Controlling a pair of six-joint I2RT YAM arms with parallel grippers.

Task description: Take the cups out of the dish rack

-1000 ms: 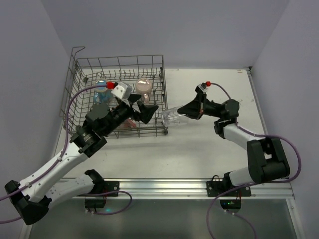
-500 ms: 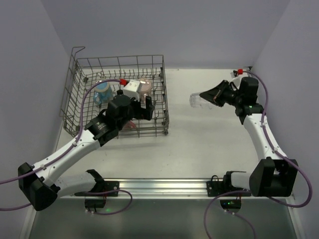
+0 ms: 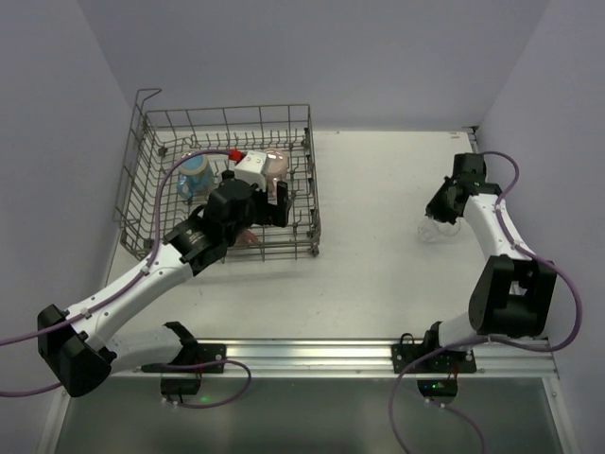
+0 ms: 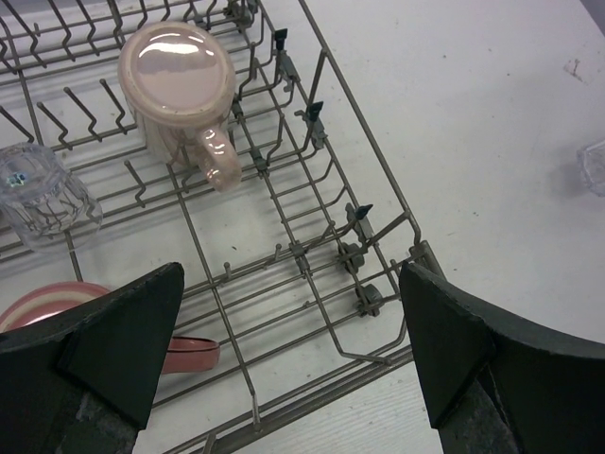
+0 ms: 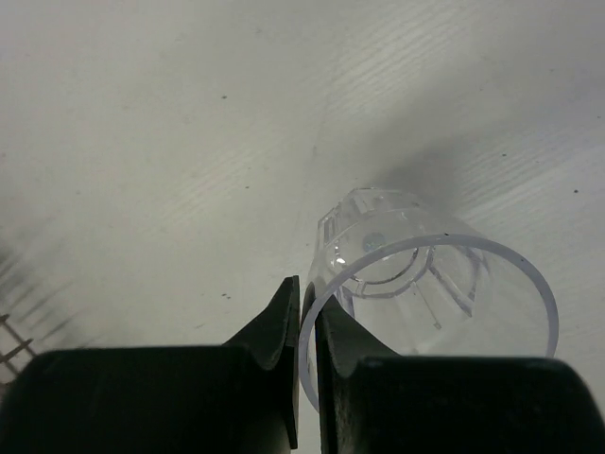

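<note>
The bottom of the tumbler is still above the table, so the robot's right gripper will next lower it away from the rack (image 3: pixel 142 203) toward the side, onto empty table.
The grey wire dish rack (image 3: pixel 142 203) stands at the far left. In the left wrist view it (image 4: pixel 317 203) holds an upside-down pale pink-cream mug (image 4: pixel 178 80), a clear glass cup (image 4: pixel 43 194) and a red mug (image 4: pixel 52 305). My left gripper (image 3: pixel 274 203) hovers open and empty over the rack's right part, its fingers (image 4: pixel 113 340) wide apart. My right gripper (image 3: pixel 440 214) is shut on the rim of a clear glass tumbler (image 5: pixel 425 274) and holds it low over the table at the right, its base toward the tabletop (image 3: pixel 433 228).
A pale blue cup (image 3: pixel 194 176) stands in the rack's far left part. The rack's tall right wall (image 3: pixel 313 189) lies between the left gripper and the white table (image 3: pixel 378 255). The side wall (image 3: pixel 539 142) is close behind the right arm.
My right arm has swung right and down with the tumbler, from beside the rack to low over the table's right side. The left gripper moved a little further over the rack, then stayed.
</note>
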